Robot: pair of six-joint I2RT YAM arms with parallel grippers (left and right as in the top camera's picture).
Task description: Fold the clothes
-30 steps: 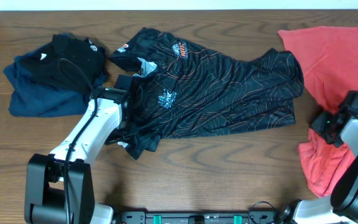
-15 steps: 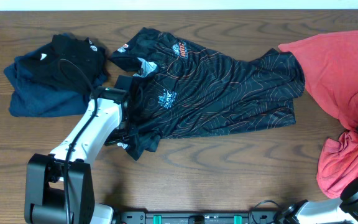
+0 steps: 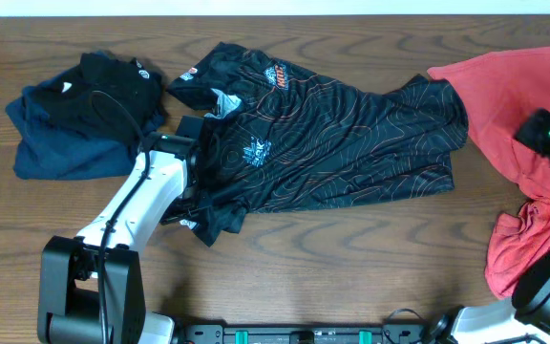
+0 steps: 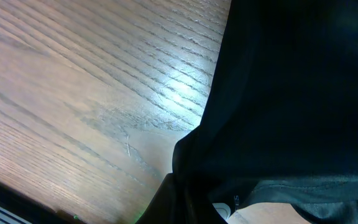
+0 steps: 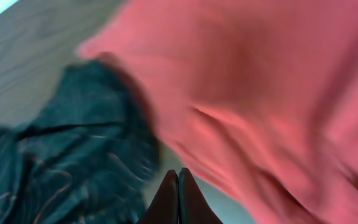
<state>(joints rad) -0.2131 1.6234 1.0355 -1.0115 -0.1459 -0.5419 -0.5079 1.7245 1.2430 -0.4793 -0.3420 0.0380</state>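
Observation:
The right gripper comes down onto the coral-red garment (image 3: 491, 113) beside the jersey next. It then sweeps the garment toward the right in the overhead view, as their edges touch.
The black jersey (image 3: 342, 134) with orange contour lines lies spread across the middle of the table. Its lower left corner is bunched around my left gripper (image 3: 195, 182). In the left wrist view the dark fingers (image 4: 182, 199) are shut in black jersey cloth (image 4: 291, 93). The coral-red garment (image 3: 504, 105) lies at the right, partly bunched near the front right edge (image 3: 523, 253). My right gripper (image 3: 545, 129) hovers over it. In the right wrist view its fingers (image 5: 178, 177) are pressed together with nothing between them, over the gap between the red garment (image 5: 260, 81) and the jersey (image 5: 73, 155).
A pile of dark navy and black clothes (image 3: 79, 119) lies at the back left. The left arm (image 3: 127, 215) stretches from the front edge to the jersey. Bare wooden table (image 3: 351, 258) shows in front of the jersey.
My right gripper has swung from the red garment's front part out to the right edge and then up and back. The red garment's front has bunched up. The left arm has not moved.

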